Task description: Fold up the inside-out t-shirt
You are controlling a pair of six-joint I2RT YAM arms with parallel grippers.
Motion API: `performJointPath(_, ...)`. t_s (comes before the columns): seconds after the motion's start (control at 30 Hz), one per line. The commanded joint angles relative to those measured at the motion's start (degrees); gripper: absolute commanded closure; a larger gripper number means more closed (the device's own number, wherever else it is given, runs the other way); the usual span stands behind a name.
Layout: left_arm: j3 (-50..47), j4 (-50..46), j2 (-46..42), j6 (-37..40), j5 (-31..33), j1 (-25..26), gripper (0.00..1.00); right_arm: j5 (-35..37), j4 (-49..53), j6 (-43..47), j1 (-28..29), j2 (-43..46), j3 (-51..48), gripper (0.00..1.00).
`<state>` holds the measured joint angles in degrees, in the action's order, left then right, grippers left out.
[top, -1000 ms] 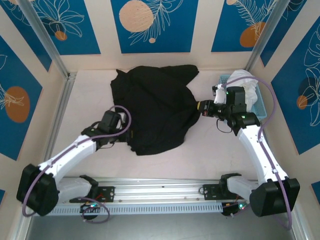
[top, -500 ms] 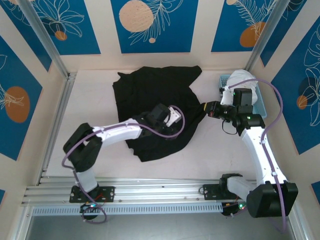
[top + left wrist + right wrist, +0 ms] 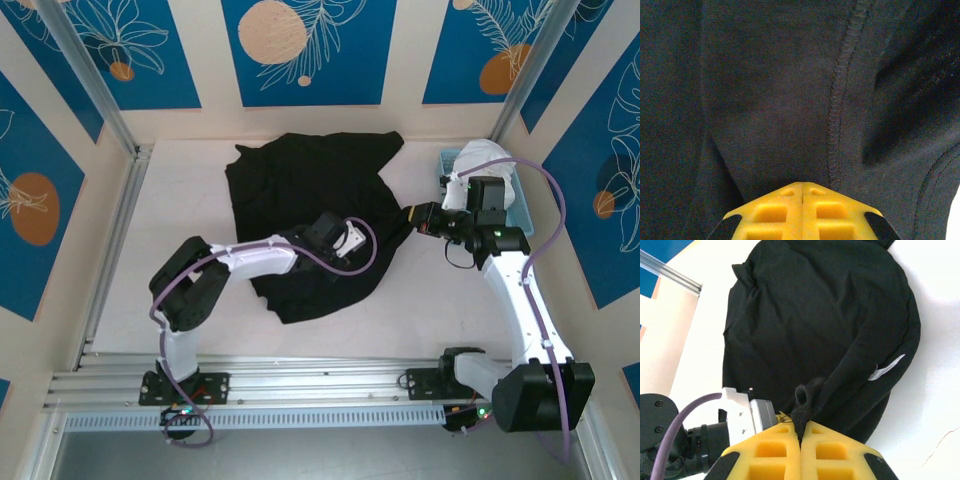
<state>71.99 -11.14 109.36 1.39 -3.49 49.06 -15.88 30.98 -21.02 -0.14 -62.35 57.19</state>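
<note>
The bunched black cloth in my right gripper is raised, so it comes down toward the tabletop at the shirt's edge next. The gripper then opens to release it.
The inside-out t-shirt [image 3: 300, 190] is a black cloth lying crumpled in the middle of the table, with a seam [image 3: 840, 90] running up it and a small white label [image 3: 886, 369] near its edge. My left gripper [image 3: 345, 240] reaches across the shirt's lower right part. Its yellow fingertips [image 3: 802, 184] are shut and pressed into the cloth, and creases run toward them. My right gripper [image 3: 412, 215] is at the shirt's right edge, shut [image 3: 801, 432] on a bunched bit of black cloth that sticks up between its pads.
A light blue basket [image 3: 518, 212] holding a white garment [image 3: 488, 160] stands at the back right, just behind the right arm. Metal frame posts [image 3: 115, 225] line the left side. The arms' mounting rail [image 3: 320, 380] runs along the near edge.
My left arm has swung from the shirt's lower left edge across to its right middle, and its jaws have closed there. The right gripper, still holding cloth, has shifted slightly right.
</note>
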Motion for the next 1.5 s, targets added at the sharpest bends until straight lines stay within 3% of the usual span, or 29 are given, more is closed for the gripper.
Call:
performJointPath(0.0, -2.02, 1.96, -6.71, -3.10, -4.71, -2.16, 1.00, 0.57, 1.20, -0.43, -0.45, 1.90, 0.22, 1.00)
performJointPath(0.13, -7.22, 7.55, -12.39, -7.38, -7.30, -3.95, 1.00, 1.08, 0.46, -0.49, -0.13, 2.49, -1.39, 1.00)
performJointPath(0.23, -6.03, 4.89, -9.92, -6.57, -7.09, -4.32, 1.00, 0.48, -0.98, -1.26, 0.19, 2.50, -2.38, 1.00)
performJointPath(0.43, -1.48, 0.63, -2.80, -6.57, -6.60, -4.27, 0.65, 0.29, -1.09, -0.96, 0.23, 2.05, -1.82, 1.00)
performJointPath(0.63, 1.76, -2.26, 1.99, -6.44, -8.72, -4.27, 0.58, 0.35, -1.22, -1.04, 0.23, 1.98, -2.57, 1.00)
performJointPath(0.73, 2.54, -2.80, 3.26, -6.30, -9.55, -4.32, 0.63, 0.28, -1.45, -1.14, 0.25, 2.05, -2.91, 1.00)
performJointPath(0.93, 3.16, -2.15, 2.53, -6.60, -11.45, -4.35, 1.00, 2.03, -1.01, -0.70, 0.14, 1.71, -2.90, 1.00)
performJointPath(1.07, 1.63, -0.36, -3.30, -8.80, -13.88, -5.01, 1.00, 11.61, 2.53, -1.28, -0.48, 1.07, -1.12, 1.00)
performJointPath(1.1, 0.51, 1.24, -5.60, -10.08, -14.72, -5.38, 1.00, 14.78, 3.36, -1.47, -0.80, 0.41, -0.34, 0.98)
performJointPath(1.2, -2.71, 6.64, -11.72, -16.01, -16.25, -6.31, 1.00, 25.89, 7.30, -0.46, 0.16, -3.11, 3.32, 0.72)
performJointPath(1.27, -3.22, 7.80, -14.20, -18.59, -16.32, -6.70, 1.00, 35.27, 9.40, 1.11, 5.58, -3.87, 5.14, 0.58)
performJointPath(1.33, -3.03, 7.04, -16.17, -19.77, -15.26, -7.19, 1.00, 40.29, 4.84, 6.72, 15.87, 0.06, 1.94, 0.48)
performJointPath(1.4, -3.09, 6.33, -17.97, -20.51, -14.32, -7.99, 1.00, 35.26, -2.17, 10.03, 22.23, 5.22, -3.46, 0.41)
performJointPath(1.47, -2.89, 6.04, -19.45, -21.96, -14.32, -9.23, 1.00, 25.11, -10.87, 11.04, 25.81, 9.81, -10.57, 0.31)
